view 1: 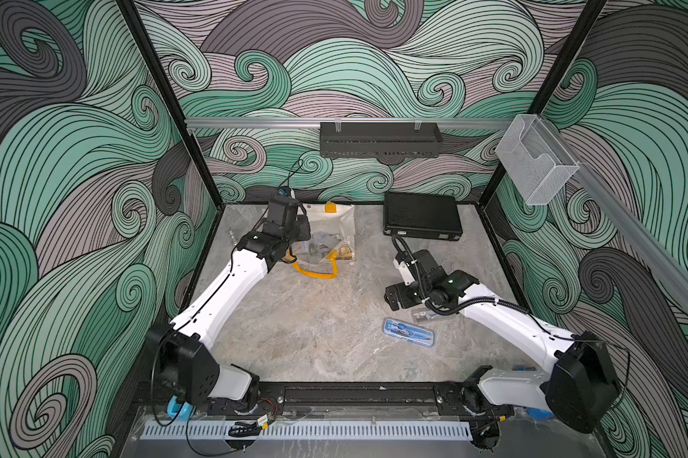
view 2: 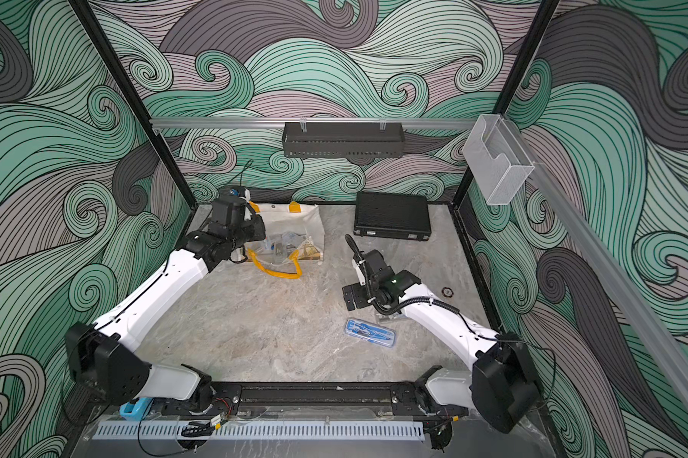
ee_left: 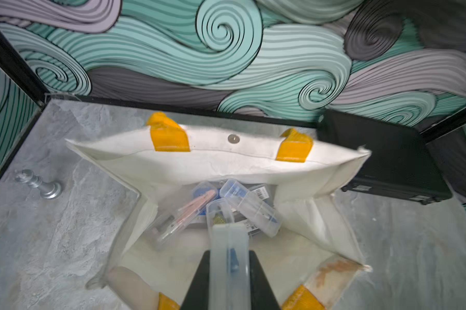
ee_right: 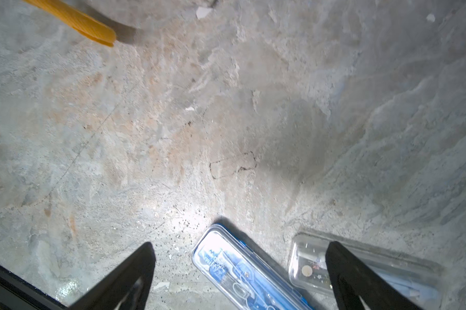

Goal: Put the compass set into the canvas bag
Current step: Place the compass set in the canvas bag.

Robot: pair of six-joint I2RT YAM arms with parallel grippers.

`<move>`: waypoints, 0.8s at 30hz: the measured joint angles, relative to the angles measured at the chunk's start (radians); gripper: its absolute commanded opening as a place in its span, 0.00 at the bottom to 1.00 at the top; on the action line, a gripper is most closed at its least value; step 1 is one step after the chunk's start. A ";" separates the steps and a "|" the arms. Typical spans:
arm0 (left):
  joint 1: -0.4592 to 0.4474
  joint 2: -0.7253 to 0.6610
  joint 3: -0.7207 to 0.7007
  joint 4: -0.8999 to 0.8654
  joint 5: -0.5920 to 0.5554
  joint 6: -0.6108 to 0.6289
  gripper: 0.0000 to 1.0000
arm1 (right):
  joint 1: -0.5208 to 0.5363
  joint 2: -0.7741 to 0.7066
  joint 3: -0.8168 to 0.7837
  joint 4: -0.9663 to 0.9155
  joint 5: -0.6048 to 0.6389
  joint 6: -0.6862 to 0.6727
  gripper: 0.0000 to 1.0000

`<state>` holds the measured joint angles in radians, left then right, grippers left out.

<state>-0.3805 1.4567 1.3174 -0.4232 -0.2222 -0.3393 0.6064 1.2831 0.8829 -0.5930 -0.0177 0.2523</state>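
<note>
My left gripper needs to lower the case next toward the clear cases already in the canvas bag, and let it go over them, because the canvas bag (view 1: 336, 220) is wide open below it.
The cream canvas bag (view 1: 336, 220) (view 2: 294, 222) lies open at the back left, and several clear compass set cases lie inside it (ee_left: 249, 206). My left gripper (ee_left: 229, 253) is shut on a clear compass set case (ee_left: 227, 241), which it holds just above the bag's mouth (ee_left: 226, 153). In both top views its closed jaws show beside the wrist (view 1: 286, 226). A blue compass set (view 1: 409, 332) (view 2: 370, 333) (ee_right: 239, 271) lies flat on the table at the front right. My right gripper (ee_right: 239, 243) (view 1: 393, 297) hovers open over its end, holding nothing. A second clear case (ee_right: 309, 263) (view 1: 425, 316) lies beside one finger.
A black hard case (view 1: 421, 216) (ee_left: 393, 161) stands at the back right next to the bag. A metal chess piece (ee_left: 39, 183) lies near the left wall. One yellow-orange handle (view 1: 314, 271) (ee_right: 86, 24) loops onto the table. A small ring (view 2: 448, 292) lies by the right edge.
</note>
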 measured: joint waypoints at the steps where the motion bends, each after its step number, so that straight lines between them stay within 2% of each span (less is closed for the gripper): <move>1: 0.000 0.031 0.000 -0.002 -0.004 0.000 0.13 | 0.000 -0.005 -0.014 -0.006 0.000 0.013 0.98; 4: 0.000 0.093 0.000 -0.005 -0.010 0.001 0.17 | 0.000 -0.019 -0.052 -0.020 -0.006 0.044 0.95; 8: 0.000 0.113 0.006 -0.007 -0.010 0.005 0.28 | 0.000 -0.031 -0.090 -0.024 -0.028 0.071 0.92; 11: 0.000 0.113 0.023 -0.003 -0.009 0.006 0.50 | 0.002 -0.043 -0.124 -0.018 -0.055 0.080 0.90; 15: 0.000 0.112 0.029 0.006 -0.003 0.013 0.71 | 0.024 -0.047 -0.142 -0.010 -0.074 0.069 0.89; 18: 0.000 0.110 0.029 0.007 0.006 0.016 0.84 | 0.053 -0.043 -0.128 0.000 -0.076 0.033 0.87; 24: 0.000 0.048 0.011 0.030 0.082 0.016 0.92 | 0.101 -0.021 0.002 0.044 -0.094 -0.146 0.88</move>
<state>-0.3805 1.5051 1.3281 -0.3931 -0.1406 -0.3229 0.7071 1.2625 0.8848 -0.5488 -0.1120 0.1066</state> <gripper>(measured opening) 0.910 0.875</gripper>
